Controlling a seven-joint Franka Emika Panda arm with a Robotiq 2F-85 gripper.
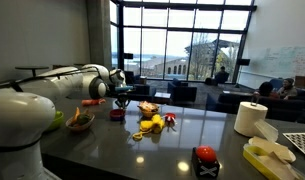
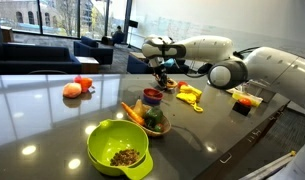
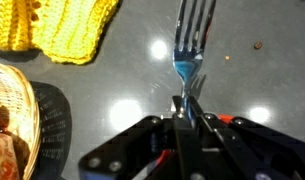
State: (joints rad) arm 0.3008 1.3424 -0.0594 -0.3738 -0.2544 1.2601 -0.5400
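Observation:
Next, my gripper shifts slightly farther over the red cup before releasing the fork's handle, because the cup's rim shows only partly beneath the fingers.
My gripper (image 3: 189,102) is shut on the handle of a metal fork (image 3: 193,35). The tines point away from the wrist over the dark glossy table (image 3: 262,90). A yellow knitted cloth (image 3: 62,28) lies just ahead to the left of the fork. A wicker basket (image 3: 14,120) holding food sits at the left edge. In both exterior views the gripper (image 1: 121,91) (image 2: 162,68) hangs low above the table, close to a red cup (image 1: 116,113) (image 2: 152,97) and the yellow cloth (image 2: 189,93). The fork itself is too small to make out there.
A green bowl (image 2: 119,148) with brown bits stands near the table's edge beside the wicker basket (image 2: 152,120). Orange-red fruit (image 2: 76,88) lies further off. A paper towel roll (image 1: 250,118), a red-topped black object (image 1: 205,158) and pale yellow items (image 1: 267,153) occupy one end.

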